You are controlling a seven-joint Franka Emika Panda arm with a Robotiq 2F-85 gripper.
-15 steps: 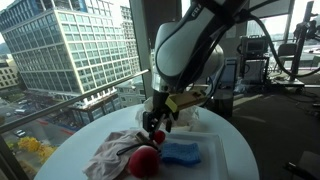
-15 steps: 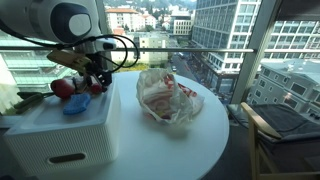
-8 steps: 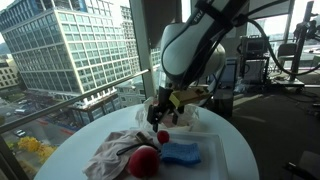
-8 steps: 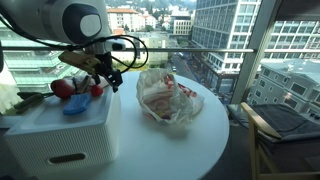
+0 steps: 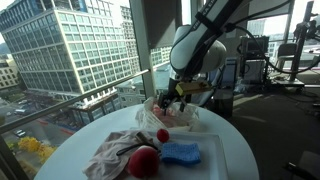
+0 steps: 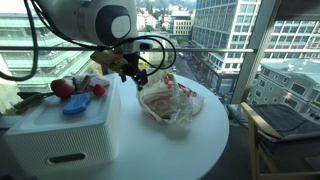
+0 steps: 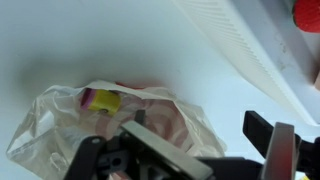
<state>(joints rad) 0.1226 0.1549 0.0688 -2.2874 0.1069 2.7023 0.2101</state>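
Observation:
The yellow and purple thing lies below my gripper, on the left in the wrist view, so I will next move my gripper down into the open bag (image 5: 180, 115) and shift it to that side.
My gripper (image 7: 215, 160) is open and empty, with nothing between the two dark fingers. It hangs just above a crumpled clear plastic bag (image 7: 90, 125) that has red print and a yellow and purple thing (image 7: 100, 100) inside. In both exterior views the gripper (image 5: 170, 100) (image 6: 133, 75) is beside the bag (image 5: 180, 115) (image 6: 168, 97), away from the white box (image 6: 60, 135). On the box lie a small red thing (image 5: 162, 135) (image 6: 98, 89), a larger red ball (image 5: 143, 160) (image 6: 62, 88) and a blue sponge (image 5: 182, 153) (image 6: 75, 104).
The bag and box stand on a round white table (image 6: 185, 145). A crumpled light cloth (image 5: 112, 153) lies by the red ball. The box edge (image 7: 250, 50) runs across the wrist view. Windows and a railing are close behind, and lab gear (image 5: 265, 55) stands at the back.
My gripper has lifted off the box top and swung away from the small red thing to a spot over the plastic bag. The small red thing stays on the box.

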